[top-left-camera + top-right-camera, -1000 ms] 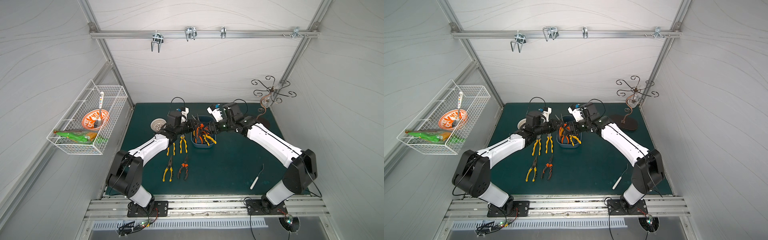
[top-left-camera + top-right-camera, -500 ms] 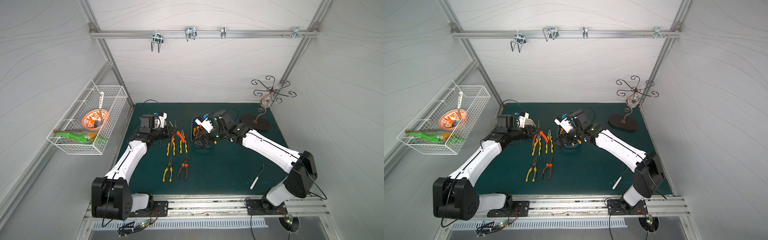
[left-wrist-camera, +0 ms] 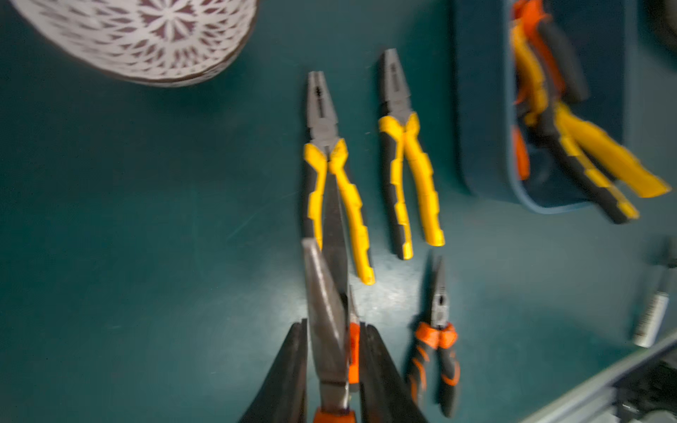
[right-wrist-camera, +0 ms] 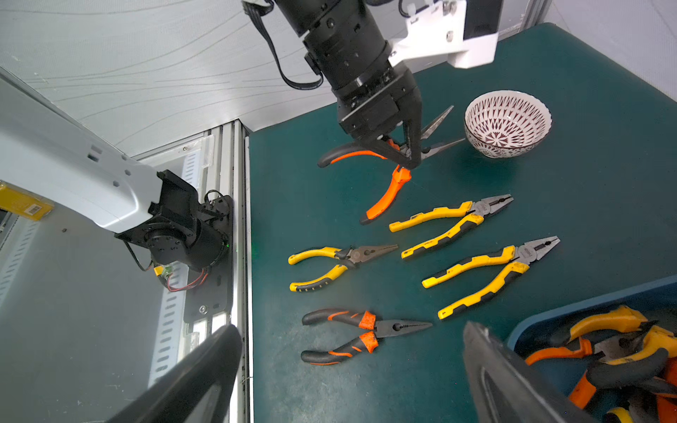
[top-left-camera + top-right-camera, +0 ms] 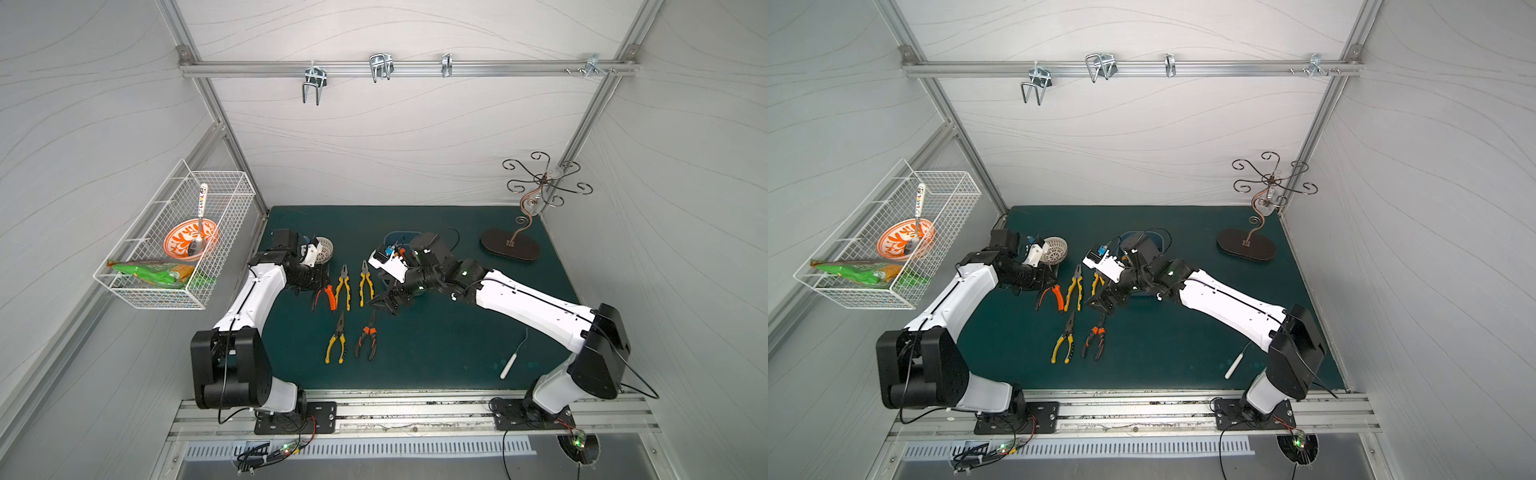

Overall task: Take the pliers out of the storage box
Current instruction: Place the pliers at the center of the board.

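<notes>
The left gripper should lower the orange-handled pliers onto the bare mat (image 5: 308,304) (image 3: 245,211) beside the nearest yellow blunt-nosed pair and let go of them, because that part of the mat is empty.
My left gripper (image 5: 319,286) is shut on a pair of orange-handled long-nose pliers (image 4: 388,190) near their pivot, handles spread, low over the mat left of the row; the wrist view shows their grey jaws (image 3: 326,311) between my fingers (image 3: 293,366). Two yellow blunt-nosed pliers (image 5: 343,286) (image 5: 365,283) lie side by side on the mat. Nearer the front lie a yellow long-nose pair (image 5: 336,343) and an orange-and-black pair (image 5: 368,338). The slate-blue storage box (image 4: 586,311) holds several more pliers (image 4: 622,351). My right gripper (image 5: 386,304) stands open and empty, front-left of the box.
A white patterned bowl (image 5: 323,250) sits just behind my left wrist. A white-handled hook tool (image 5: 511,362) lies at the front right. A curly metal stand (image 5: 511,246) is at the back right, and a wire basket (image 5: 174,249) hangs on the left wall.
My left arm has swung left away from the box, carrying the orange-handled pliers beside the row. My right gripper has opened wide and moved from over the box toward its front-left.
</notes>
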Action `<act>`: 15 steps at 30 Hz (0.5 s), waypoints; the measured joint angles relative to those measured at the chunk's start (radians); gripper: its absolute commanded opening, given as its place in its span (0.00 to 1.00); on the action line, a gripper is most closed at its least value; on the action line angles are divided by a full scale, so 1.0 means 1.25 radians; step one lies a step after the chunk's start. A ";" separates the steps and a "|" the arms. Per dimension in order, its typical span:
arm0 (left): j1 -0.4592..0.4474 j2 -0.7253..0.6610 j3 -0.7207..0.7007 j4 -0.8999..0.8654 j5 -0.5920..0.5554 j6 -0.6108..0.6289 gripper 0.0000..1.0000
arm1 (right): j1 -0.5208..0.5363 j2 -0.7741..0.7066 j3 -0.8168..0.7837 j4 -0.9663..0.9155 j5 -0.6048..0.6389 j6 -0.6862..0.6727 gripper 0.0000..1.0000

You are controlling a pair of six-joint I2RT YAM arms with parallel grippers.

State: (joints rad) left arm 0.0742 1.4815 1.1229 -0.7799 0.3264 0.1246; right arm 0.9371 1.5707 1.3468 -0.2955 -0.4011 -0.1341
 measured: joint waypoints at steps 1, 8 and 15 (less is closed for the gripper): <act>0.000 0.013 0.003 -0.001 -0.024 0.005 0.00 | 0.000 0.000 0.000 0.000 0.001 -0.002 0.99; 0.001 0.071 0.005 0.033 -0.108 -0.002 0.00 | 0.000 0.000 -0.016 0.002 0.022 -0.011 0.99; 0.002 0.152 0.005 0.068 -0.149 -0.020 0.00 | 0.000 0.000 -0.021 0.002 0.041 -0.013 0.99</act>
State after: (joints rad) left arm 0.0761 1.6711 1.1294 -0.6945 0.1398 0.1001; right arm 0.9371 1.5703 1.3201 -0.2932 -0.3500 -0.1497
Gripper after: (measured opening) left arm 0.244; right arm 0.989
